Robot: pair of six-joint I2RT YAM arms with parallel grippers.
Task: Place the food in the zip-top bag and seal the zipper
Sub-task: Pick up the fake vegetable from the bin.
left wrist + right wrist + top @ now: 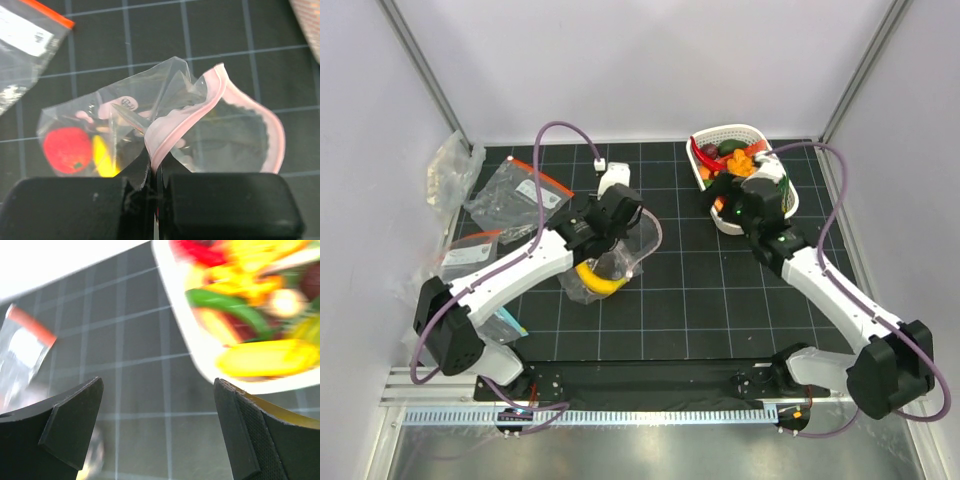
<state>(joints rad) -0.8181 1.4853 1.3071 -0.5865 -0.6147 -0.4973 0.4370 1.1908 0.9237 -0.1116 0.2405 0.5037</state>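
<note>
My right gripper brings its open fingers across and down around the basket's green stalks next, since they lie below and to its right in the top view.
The clear zip-top bag (620,262) lies at the middle left of the mat, with a yellow banana (600,281) inside. In the left wrist view a red strawberry (67,150) and the banana (102,157) show through the bag (125,120). My left gripper (156,172) is shut on the pink zipper (187,122) at the mouth edge, and the mouth gapes to the right. My right gripper (159,410) is open and holds nothing, next to the white basket (177,330). The rest of the food (735,158) is piled in the basket (728,130).
Two labelled bags with orange-red strips (515,195) (470,250) lie left of the left arm. A crumpled clear bag (448,170) sits at the mat's far left corner. One labelled bag (25,340) shows at the left of the right wrist view.
</note>
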